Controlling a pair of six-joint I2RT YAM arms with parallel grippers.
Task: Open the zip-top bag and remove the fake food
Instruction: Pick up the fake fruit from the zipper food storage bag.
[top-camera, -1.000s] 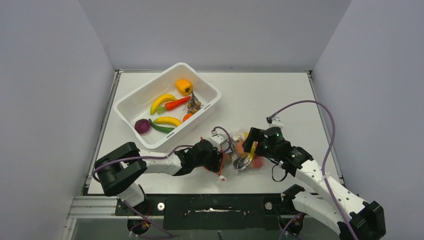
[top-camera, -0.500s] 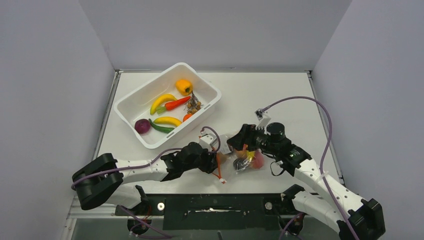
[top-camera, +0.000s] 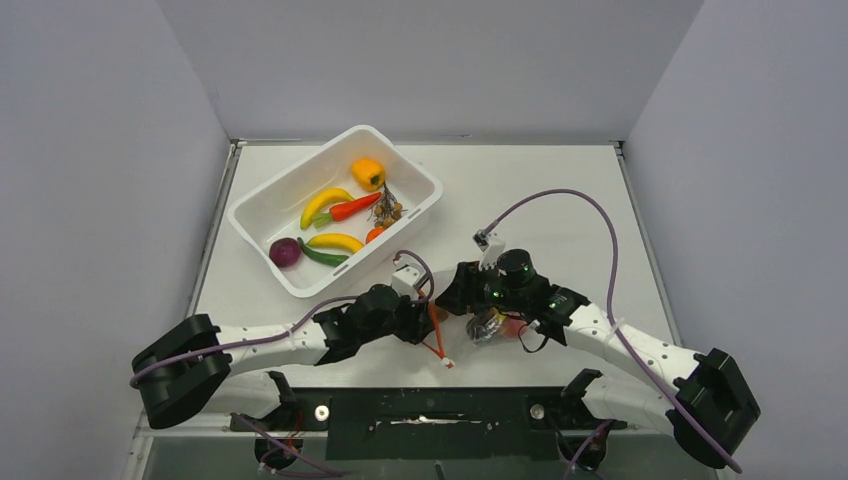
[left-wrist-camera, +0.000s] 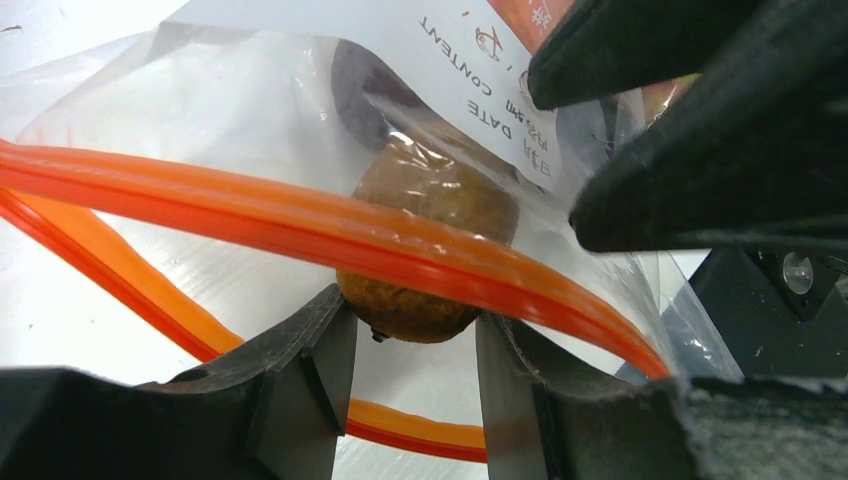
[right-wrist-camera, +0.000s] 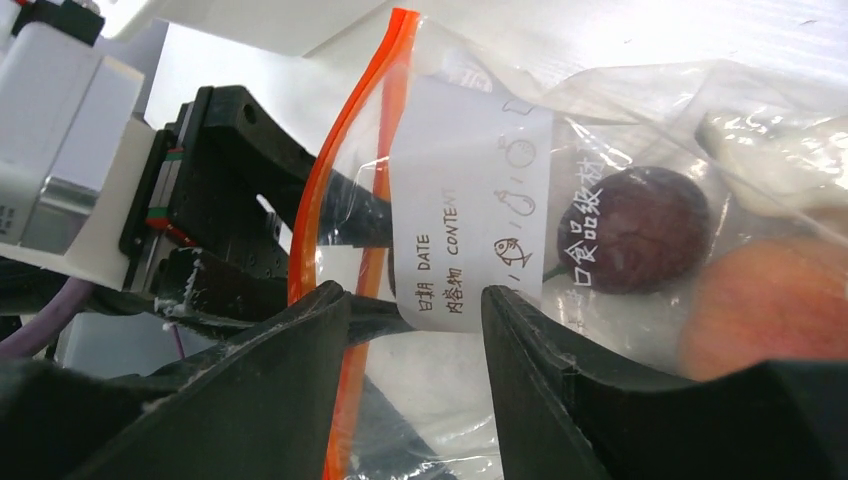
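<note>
I will next rise, carry the kiwi outward to the left of my left gripper in the top view, over the bare tub bottom (top-camera: 299, 230) beside the purple onion, and release it.
The clear zip-top bag (top-camera: 497, 325) lies near the table's front, its orange zip strip (top-camera: 436, 335) parted. My left gripper (top-camera: 428, 318) reaches into the mouth from the left. In the left wrist view its fingertips (left-wrist-camera: 415, 320) sit between the two strips and pinch the near end of a brown kiwi (left-wrist-camera: 440, 195). My right gripper (top-camera: 462, 298) is over the mouth. Its open jaws (right-wrist-camera: 415, 300) straddle the bag's labelled upper wall (right-wrist-camera: 470, 200) and are closing on it. A dark purple plum (right-wrist-camera: 640, 225) and a peach (right-wrist-camera: 770, 300) lie deeper in the bag.
A white tub (top-camera: 295, 168) stands at the back left, holding bananas, a carrot, an orange pepper and other toy food. The right arm's purple cable (top-camera: 600, 215) loops above the table. Grey walls close in on both sides.
My right gripper has moved left along the bag to its mouth. My left arm's elbow has dropped back and its gripper has shifted slightly left.
</note>
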